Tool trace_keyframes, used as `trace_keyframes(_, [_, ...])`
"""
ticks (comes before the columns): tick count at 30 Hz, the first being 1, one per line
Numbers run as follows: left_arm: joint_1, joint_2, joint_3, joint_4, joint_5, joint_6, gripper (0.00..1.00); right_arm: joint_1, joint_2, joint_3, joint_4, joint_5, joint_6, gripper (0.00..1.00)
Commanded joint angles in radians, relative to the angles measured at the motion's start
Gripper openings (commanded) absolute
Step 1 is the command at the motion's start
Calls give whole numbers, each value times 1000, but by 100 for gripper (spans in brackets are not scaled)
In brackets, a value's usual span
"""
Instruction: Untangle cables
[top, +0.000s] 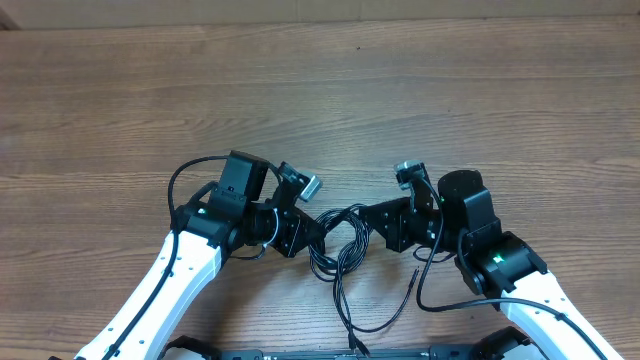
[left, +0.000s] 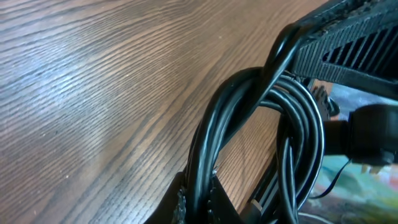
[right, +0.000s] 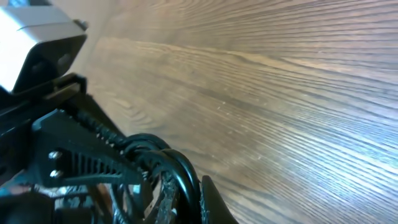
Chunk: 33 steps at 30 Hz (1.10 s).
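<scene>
I will next lower the bundle in my left gripper while carrying it to the left and slightly toward the top of the overhead view, and release it on the tabletop there.
The cables (top: 340, 245) are thin black cords bunched in one tangle on the wooden table, between my two grippers. My left gripper (top: 316, 234) reaches in from the left and my right gripper (top: 373, 224) from the right, tips nearly facing. In the left wrist view the left gripper (left: 199, 196) is shut on two or three strands of the cables (left: 249, 112), which loop up toward the right gripper's fingers (left: 348, 37). In the right wrist view the right gripper (right: 189, 198) is shut on the cables (right: 171, 163), with the left gripper's fingers (right: 81, 155) close beside. Loose strands (top: 345, 305) trail toward the near edge.
The wooden table (top: 320, 100) stretches back to a far edge at the top of the overhead view. A thicker arm cord loops at the left arm (top: 185, 175), and another (top: 430, 300) curls by the right arm. Both white arm bodies fill the near corners.
</scene>
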Motion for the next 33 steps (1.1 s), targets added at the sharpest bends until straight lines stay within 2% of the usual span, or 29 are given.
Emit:
trace_keyframes(1, [-2, -13, -7, -57, -83, -86, 4, -29, -6, 23, 28, 294, 111, 4])
trace_keyframes(9, [-2, -13, -7, -143, -74, -88, 4, -29, -6, 23, 30, 534, 160, 4])
trace_keyframes(15, [-2, -13, -7, -142, -75, -88, 4, -29, -4, 23, 26, 594, 160, 5])
trace_keyframes(17, [-2, -13, -7, -121, -75, -89, 4, -29, -3, 23, 13, 585, 160, 12])
trace_keyframes(20, [-2, -13, -7, -74, -79, -89, 4, -29, -3, 23, -27, 515, 159, 32])
trace_keyframes(22, [-2, -13, -7, -37, -79, -109, 4, -29, -3, 23, -64, 469, 159, 50])
trace_keyframes(25, [-2, -13, -7, 17, -79, -165, 4, -29, -3, 23, -114, 422, 159, 67])
trace_keyframes(27, [-2, -13, -7, 52, -78, -201, 4, -29, -3, 23, -144, 371, 159, 71])
trace_keyframes(33, [-2, -13, -7, 114, -74, -329, 4, -29, -3, 17, -163, 128, 135, 72])
